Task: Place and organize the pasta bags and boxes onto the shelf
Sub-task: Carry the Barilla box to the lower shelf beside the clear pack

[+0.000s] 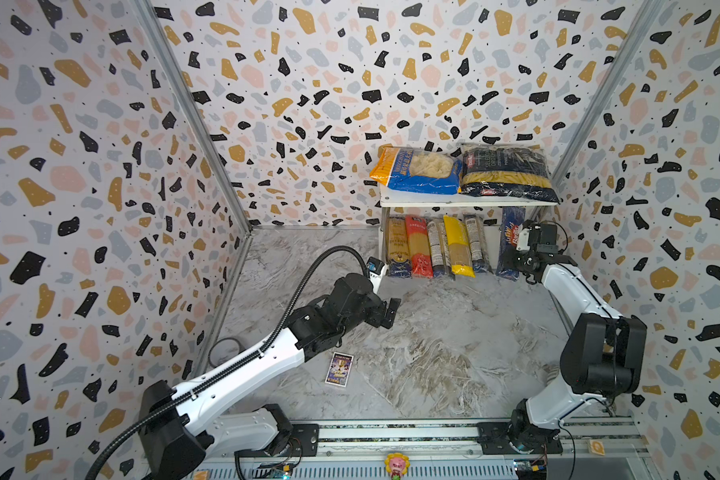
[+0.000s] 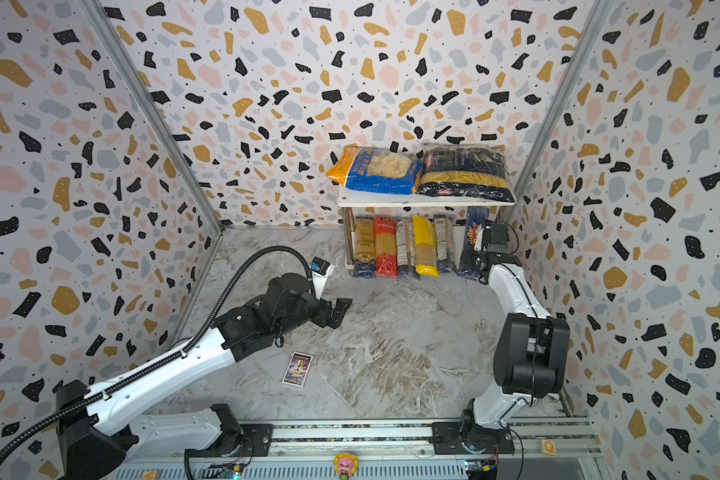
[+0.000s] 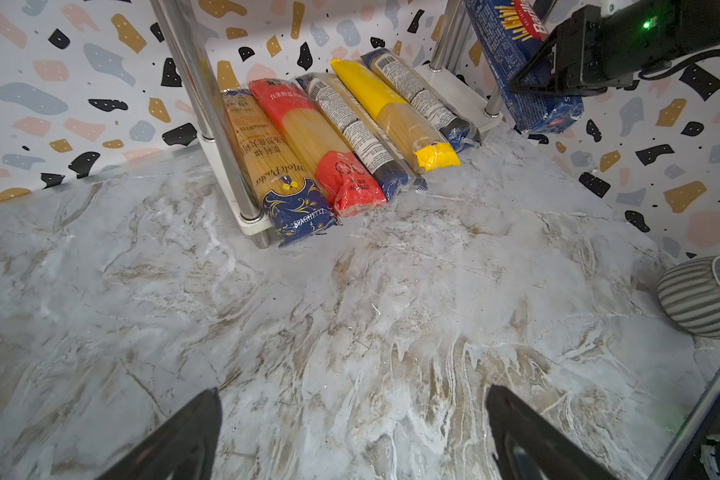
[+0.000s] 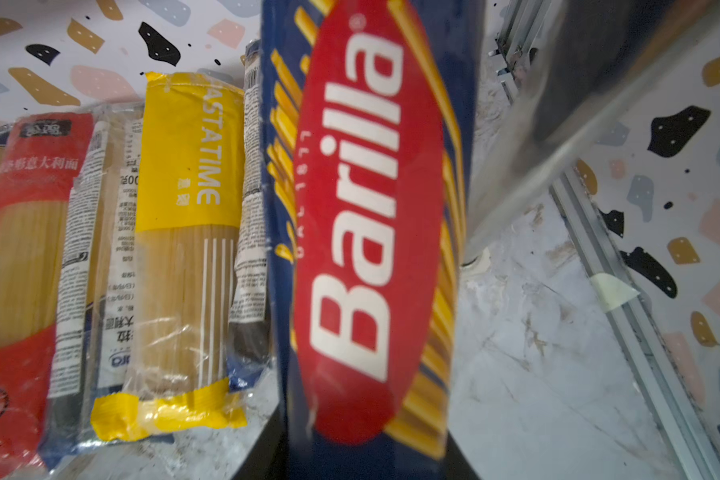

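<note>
My right gripper should go outward and down next, beside the spaghetti packs, to release the box at the lower board's bare end.
The white shelf (image 1: 466,203) stands at the back right. On its top board lie a blue-orange bag (image 1: 416,170) and a dark navy penne bag (image 1: 508,174). Several spaghetti packs (image 1: 433,247) lie side by side on the lower board (image 3: 454,89). At their right end the blue Barilla box (image 1: 509,245) (image 4: 371,208) is tilted, its far end under the top board, close to a chrome pole (image 4: 537,145). My right gripper (image 1: 520,249) (image 4: 362,453) is shut on the box's near end. My left gripper (image 1: 391,313) (image 3: 352,392) hangs open over bare table, left of the shelf.
A purple picture card (image 1: 339,369) lies on the marble table near the left arm. A grey tape roll (image 1: 224,351) sits by the left wall. In the left wrist view a ribbed grey cup (image 3: 703,299) lies near the right wall. The arms' rail (image 1: 391,432) runs along the front.
</note>
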